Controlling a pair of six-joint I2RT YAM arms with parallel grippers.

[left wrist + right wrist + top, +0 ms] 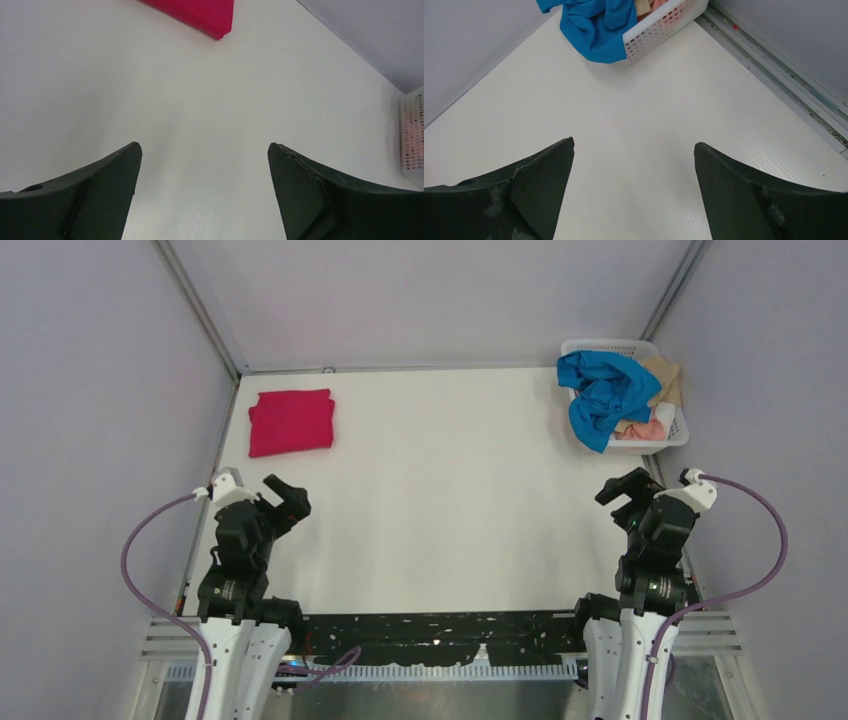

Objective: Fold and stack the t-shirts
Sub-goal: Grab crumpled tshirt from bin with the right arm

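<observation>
My right gripper is to move outward over the basket (677,434) next and then lower onto the far part of the blue t-shirt (603,390), because that shirt lies on top of the tan cloth.
The magenta-red t-shirt (291,421) lies folded in a neat square at the far left of the white table; its corner shows in the left wrist view (200,12). The bright blue t-shirt (603,390) is crumpled in a white basket (677,434) at the far right and hangs over its near rim; it also shows in the right wrist view (596,25). My left gripper (286,498) is open and empty above the table's left side, short of the red shirt. My right gripper (627,490) is open and empty, short of the basket.
The basket (664,27) also holds tan and pink cloth (660,380). Grey walls close the table on the left, back and right. A metal rail (774,60) runs along the right edge. Bare white table (450,490) lies between the arms.
</observation>
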